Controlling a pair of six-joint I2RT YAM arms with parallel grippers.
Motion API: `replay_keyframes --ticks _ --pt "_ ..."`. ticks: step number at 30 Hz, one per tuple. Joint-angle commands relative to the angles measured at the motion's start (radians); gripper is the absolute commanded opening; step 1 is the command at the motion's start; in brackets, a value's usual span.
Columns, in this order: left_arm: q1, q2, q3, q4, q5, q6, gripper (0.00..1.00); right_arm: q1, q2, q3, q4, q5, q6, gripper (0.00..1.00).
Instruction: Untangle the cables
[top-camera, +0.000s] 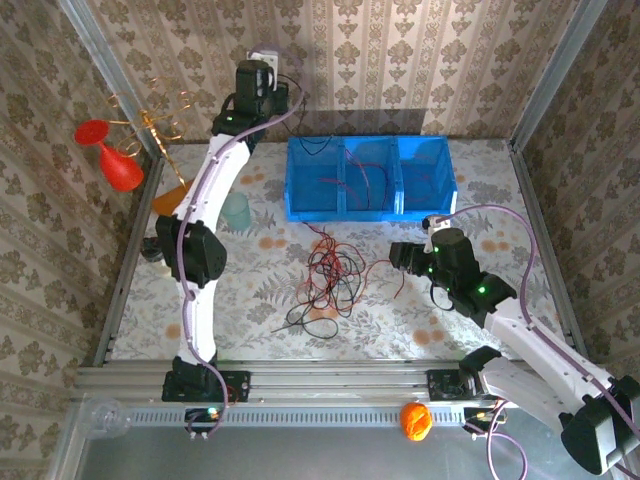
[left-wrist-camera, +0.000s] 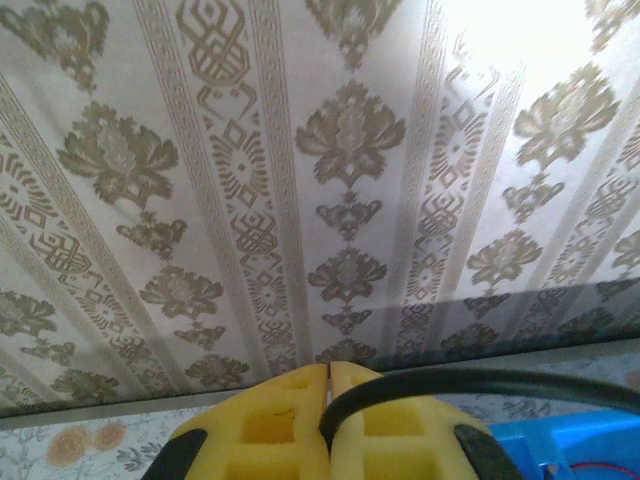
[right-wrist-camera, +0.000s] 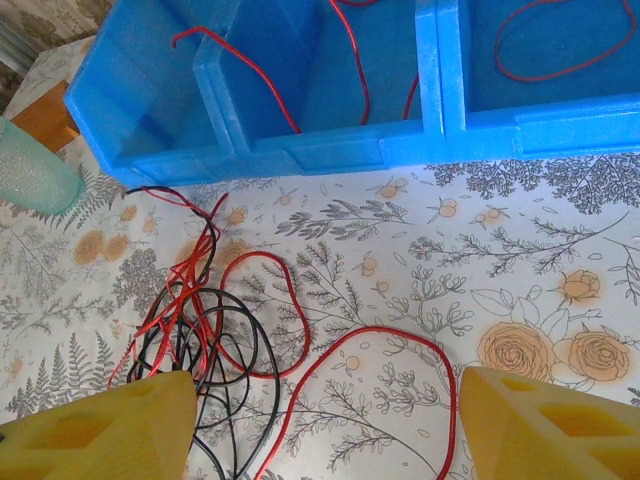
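The loose part of the black cable already hangs over the section of the bin nearest the teal cup, so the robot's left gripper will move down over that section to let go of the cable.
A tangle of red and black cables (top-camera: 325, 275) lies on the flowered table in front of the blue bin (top-camera: 365, 205). My left gripper (left-wrist-camera: 330, 368) is raised against the back wall (top-camera: 262, 78). Its yellow fingers are shut on a black cable (left-wrist-camera: 480, 380) that runs off to the right towards the bin. My right gripper (right-wrist-camera: 325, 378) hovers low and open just right of the tangle (top-camera: 398, 256). A loose red cable loop (right-wrist-camera: 400, 345) lies on the table between its fingers, and the tangle (right-wrist-camera: 195, 320) sits by its left finger. More red cables (right-wrist-camera: 350, 60) lie in the bin's compartments.
The blue bin (right-wrist-camera: 330, 145) has three compartments. A teal cup (top-camera: 237, 210) and an orange block (top-camera: 170, 197) stand left of it. Red shapes on gold wire (top-camera: 115, 160) hang at the left wall. An orange ball (top-camera: 416, 420) rests on the front rail.
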Motion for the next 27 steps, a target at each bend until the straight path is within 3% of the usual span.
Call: replay_keyframes --ticks 1,7,11,16,21,27 --pt "0.000 0.013 0.015 -0.015 -0.037 0.046 0.00 -0.010 0.002 -0.017 0.022 -0.014 -0.002 0.71" --pt "-0.023 -0.008 -0.142 0.054 -0.025 0.092 0.00 -0.012 0.002 -0.026 0.031 -0.024 0.003 0.71" --pt "-0.064 0.010 -0.168 0.020 -0.085 0.150 0.00 -0.013 0.007 -0.029 0.034 -0.028 0.002 0.70" --pt "-0.106 0.029 -0.198 -0.023 -0.079 0.119 0.00 -0.015 0.016 -0.032 0.043 -0.033 0.002 0.70" --pt "-0.109 0.103 -0.121 -0.142 0.018 0.050 0.00 -0.015 0.033 -0.026 0.048 -0.045 0.002 0.70" --pt "-0.099 0.143 -0.125 -0.186 0.031 -0.016 0.00 -0.015 0.028 -0.018 0.035 -0.047 -0.004 0.70"
